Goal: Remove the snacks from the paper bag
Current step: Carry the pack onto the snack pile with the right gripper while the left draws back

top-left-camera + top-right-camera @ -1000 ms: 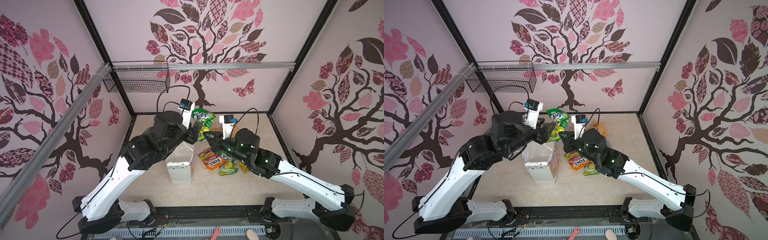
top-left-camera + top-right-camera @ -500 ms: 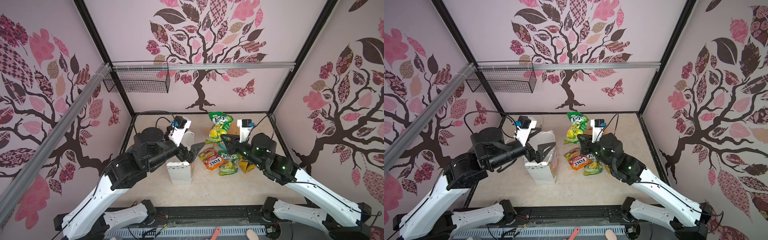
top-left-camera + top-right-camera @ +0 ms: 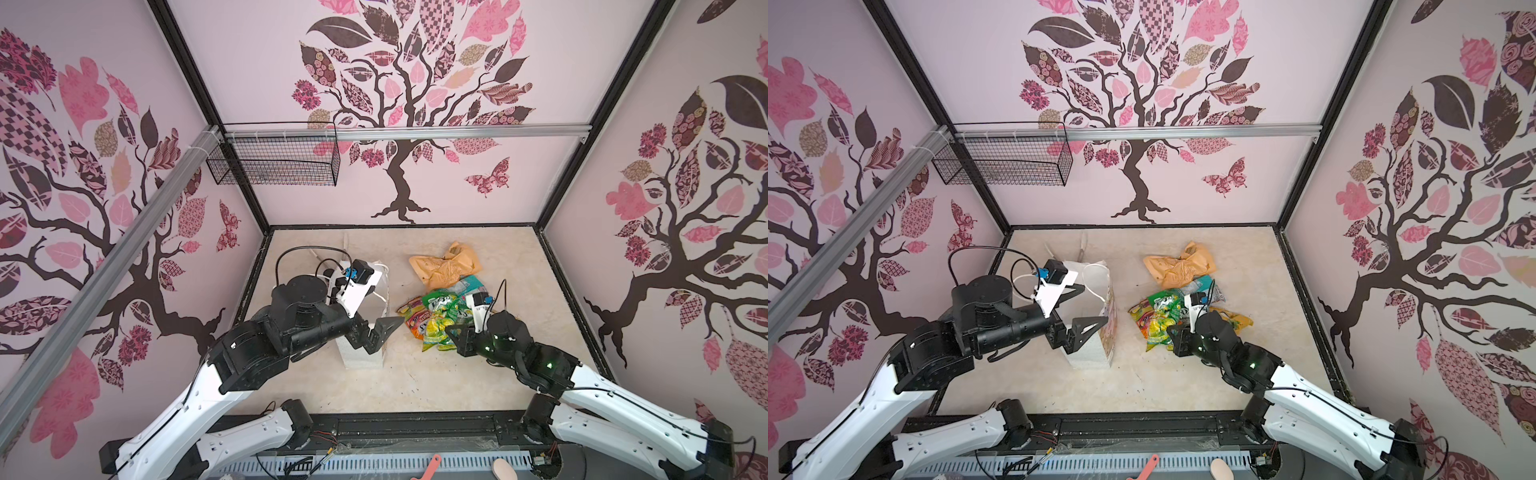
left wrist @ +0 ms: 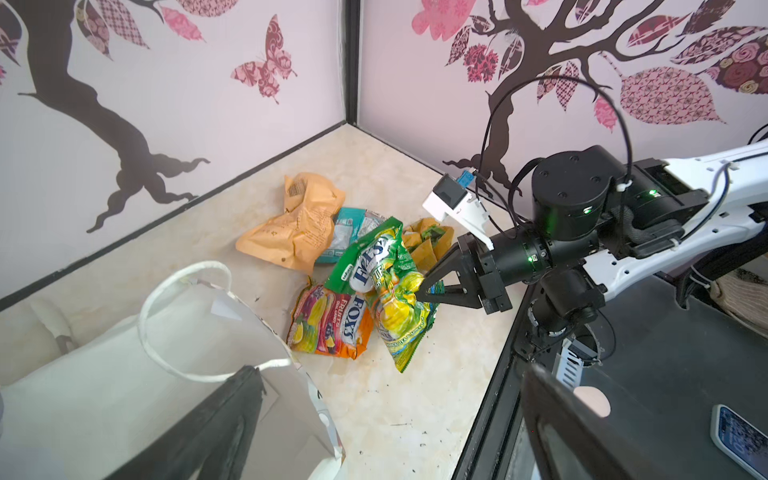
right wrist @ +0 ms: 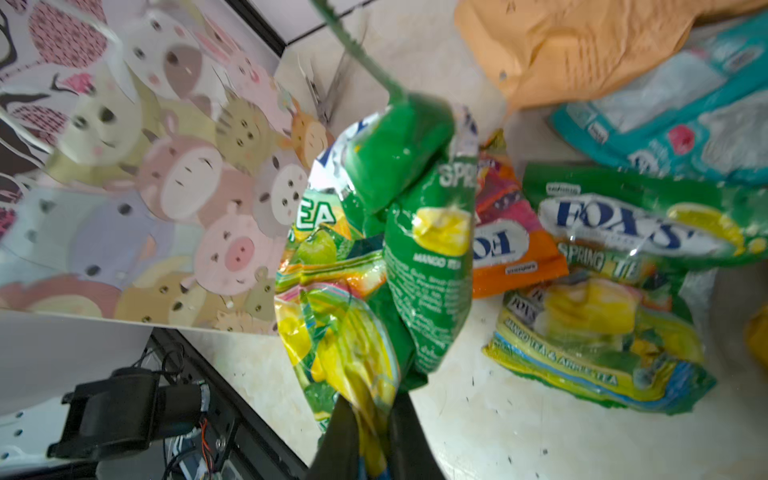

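The bare floor in front of the snack pile is clear of snacks and lies below my right gripper, so the gripper should next go down, drawing back slightly, and release the green-yellow packet there.
The white paper bag (image 3: 362,351) (image 3: 1088,353) stands upright left of centre, its cartoon-animal side (image 5: 166,208) facing the snacks. My left gripper (image 3: 374,316) (image 4: 390,432) hovers over the bag's mouth (image 4: 124,374), open and empty. My right gripper (image 3: 455,332) (image 5: 374,440) is shut on the edge of a green-yellow FOX'S packet (image 4: 386,274) (image 5: 374,270), low over the pile. On the floor lie a tan-orange packet (image 3: 444,266), a teal one (image 3: 473,284), an orange-red FOX'S bag (image 4: 332,328), another green FOX'S bag (image 5: 623,270) and a small yellow-orange one (image 4: 428,245). The bag's inside is partly visible.
A black wire basket (image 3: 274,162) hangs on the back wall, high at the left. A black rail (image 3: 415,428) borders the floor at the front. Walls enclose the other three sides. Bare floor (image 3: 415,382) lies in front of the bag and pile.
My left gripper let go of the green-yellow packet, opened wide and dropped back over the bag. My right gripper carried the packet right and down onto the pile.
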Action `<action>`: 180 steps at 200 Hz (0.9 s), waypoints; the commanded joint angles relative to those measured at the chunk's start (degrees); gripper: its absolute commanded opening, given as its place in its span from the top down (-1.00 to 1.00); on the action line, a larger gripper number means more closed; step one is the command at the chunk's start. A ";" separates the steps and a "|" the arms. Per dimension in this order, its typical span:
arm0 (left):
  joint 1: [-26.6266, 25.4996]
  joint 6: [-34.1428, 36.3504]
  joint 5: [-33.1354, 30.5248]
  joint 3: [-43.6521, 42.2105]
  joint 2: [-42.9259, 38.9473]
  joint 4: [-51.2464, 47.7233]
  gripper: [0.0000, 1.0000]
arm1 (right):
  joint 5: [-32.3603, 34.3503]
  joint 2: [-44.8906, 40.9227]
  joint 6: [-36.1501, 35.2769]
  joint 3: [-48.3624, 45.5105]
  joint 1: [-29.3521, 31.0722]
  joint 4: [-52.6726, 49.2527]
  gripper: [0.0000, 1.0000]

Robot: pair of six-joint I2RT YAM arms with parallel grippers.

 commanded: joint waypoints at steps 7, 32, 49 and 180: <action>-0.24 -1.05 0.19 -1.73 -1.36 -1.01 -0.97 | -8.47 -1.44 4.74 -5.75 0.04 11.13 1.00; -0.24 -0.90 -0.57 -1.82 -1.06 -1.15 -0.97 | -11.08 1.52 5.61 -10.58 0.08 16.32 1.00; -0.24 -0.83 -1.01 -1.87 -0.60 -1.14 -0.97 | -10.95 4.02 5.87 -12.99 0.04 19.11 1.00; -0.24 -0.71 -4.41 -1.26 -1.45 0.04 -0.97 | 3.66 0.24 3.44 -12.04 0.05 3.63 -0.36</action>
